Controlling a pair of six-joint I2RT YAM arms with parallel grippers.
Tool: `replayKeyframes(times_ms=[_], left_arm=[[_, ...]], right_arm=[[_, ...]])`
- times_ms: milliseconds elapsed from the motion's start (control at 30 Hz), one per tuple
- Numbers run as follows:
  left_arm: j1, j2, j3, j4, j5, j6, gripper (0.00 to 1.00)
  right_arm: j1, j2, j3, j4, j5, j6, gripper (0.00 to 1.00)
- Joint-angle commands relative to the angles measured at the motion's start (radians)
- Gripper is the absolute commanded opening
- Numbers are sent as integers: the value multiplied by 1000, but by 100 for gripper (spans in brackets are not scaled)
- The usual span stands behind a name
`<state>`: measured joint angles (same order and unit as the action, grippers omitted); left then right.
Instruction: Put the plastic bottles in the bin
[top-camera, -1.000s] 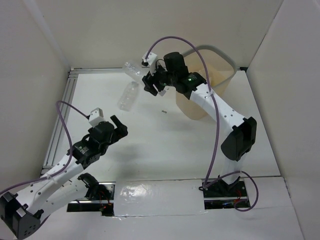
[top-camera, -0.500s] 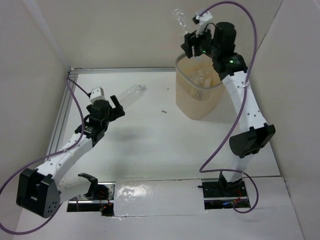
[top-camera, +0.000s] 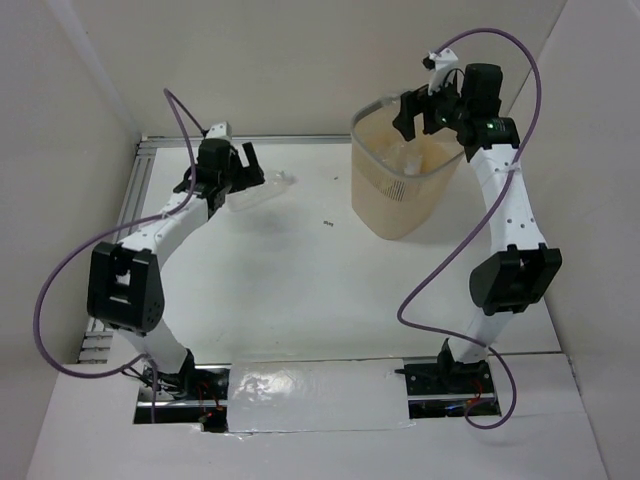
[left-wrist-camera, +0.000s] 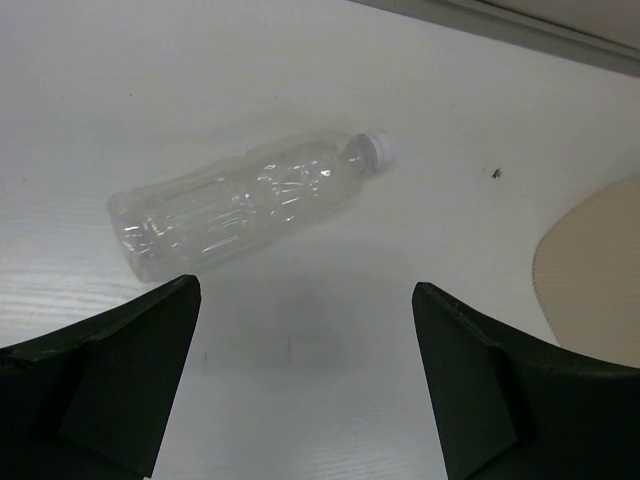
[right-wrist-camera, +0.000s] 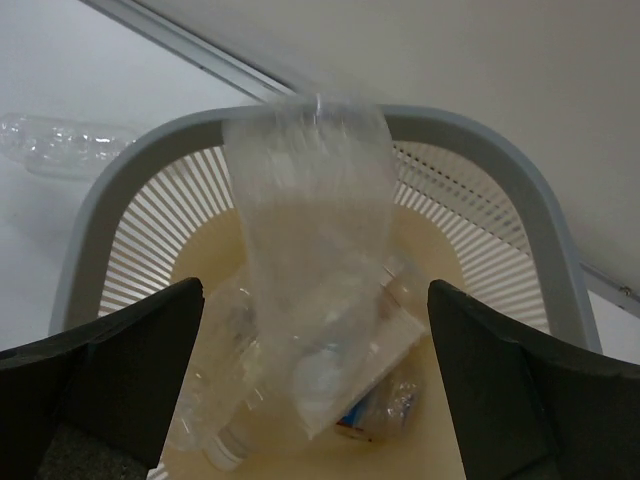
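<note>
I should next turn my left gripper as I lower it onto the clear bottle's middle (top-camera: 260, 193) (left-wrist-camera: 243, 204), because the bottle lies at a slant to the gap between the gripper's open fingers.
A bare clear plastic bottle (left-wrist-camera: 245, 205) with a white cap lies on its side on the white table, also seen in the top view (top-camera: 256, 190). My left gripper (left-wrist-camera: 305, 290) (top-camera: 225, 180) hovers open just short of it, with nothing between its fingers. My right gripper (right-wrist-camera: 315, 290) (top-camera: 425, 118) stands open above the bin (right-wrist-camera: 150, 160) (top-camera: 400, 215). A blurred clear bottle (right-wrist-camera: 310, 220) hangs loose between its spread fingers, over the bin's mouth, touching neither finger. Several bottles (right-wrist-camera: 400, 400) lie at the bottom of the bin.
White walls close in the table on the left, back and right. A metal rail (top-camera: 130, 200) runs along the table's left and far edges. The bin's beige side (left-wrist-camera: 590, 265) shows at the right of the left wrist view.
My right gripper has moved from beside the bin to above its mouth and opened, letting its bottle go. My left arm has stretched far forward to the bottle on the table.
</note>
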<state>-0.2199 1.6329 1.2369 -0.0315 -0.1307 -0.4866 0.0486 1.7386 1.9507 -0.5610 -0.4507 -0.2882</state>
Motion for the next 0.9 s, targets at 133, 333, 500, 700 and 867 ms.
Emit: replayKeyframes(times_ms=[133,333,500,700,867], left_arm=[[-50,192,334,-159,36,174,97],[-49,311,409,-137,46,579,83],[-13,407,493,-150,106,718,100],[23,505,516,-128,111,802,100],[13,556,486,-128,114,879,100]], right_arm=[[-156,-56,-22,-23,-315,-14,95],[-293,-94,-108,-112,-562,-101,55],[-351,-146,-177,-233,-602,-195,54],[-369,-211,-269,-255,-583,-229,55],[-378,-211,-291,-266,-565,-210,56]])
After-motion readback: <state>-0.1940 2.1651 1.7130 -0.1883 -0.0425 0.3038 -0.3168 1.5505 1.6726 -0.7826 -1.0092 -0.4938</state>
